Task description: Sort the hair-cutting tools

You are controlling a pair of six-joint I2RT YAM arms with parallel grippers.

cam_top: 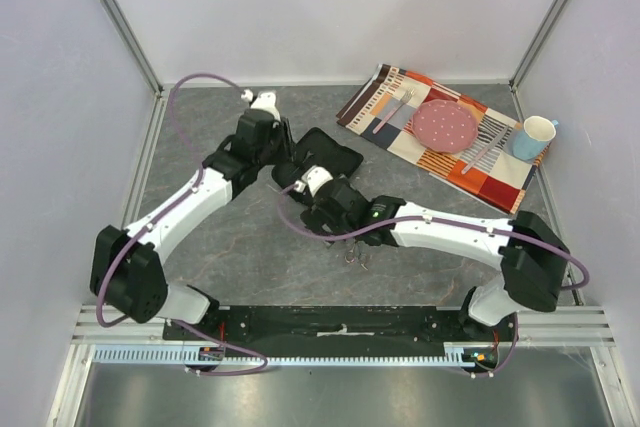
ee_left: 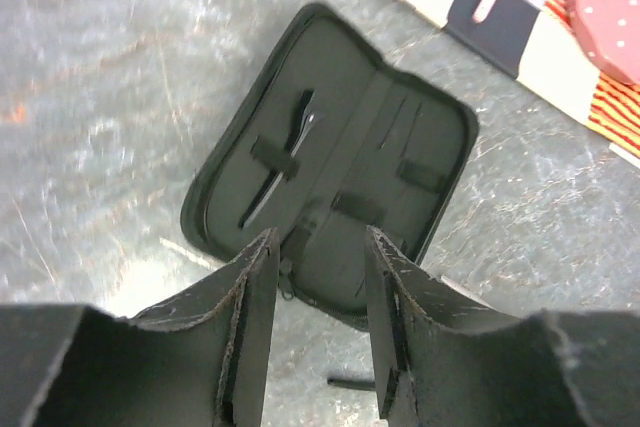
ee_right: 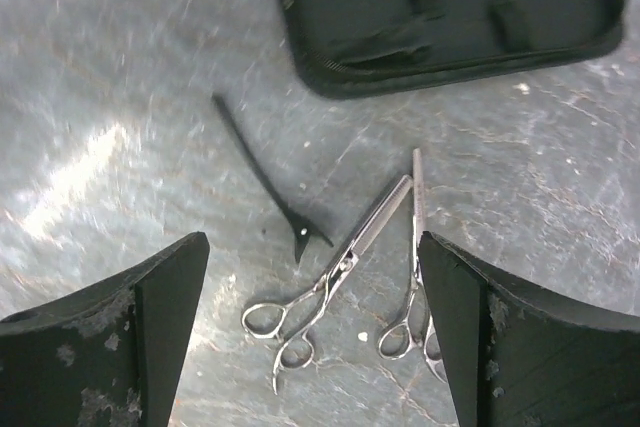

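Note:
The right gripper lowers next and turns its open fingers in line with the thin black hair clip (ee_right: 265,182), astride its forked end (ee_right: 301,226), as the clip lies slanted below.
Two silver scissors lie side by side on the grey table: thinning scissors (ee_right: 340,267) and straight scissors (ee_right: 415,237), also showing in the top view (cam_top: 357,253). A thin black hair clip (ee_right: 265,182) lies left of them. My right gripper (ee_right: 312,247) is open wide and empty, hovering above the scissors. The black case (ee_left: 330,157) lies open; a second thin clip (ee_left: 288,157) is tucked under a strap in its left half. My left gripper (ee_left: 320,247) is open and empty above the case. The case also shows in the top view (cam_top: 335,155).
A striped placemat (cam_top: 400,132) at the back right carries a pink plate (cam_top: 446,125), a pale fork (cam_top: 392,112) and a knife (cam_top: 482,152). A blue-and-white mug (cam_top: 535,137) stands at its right end. White walls enclose the table.

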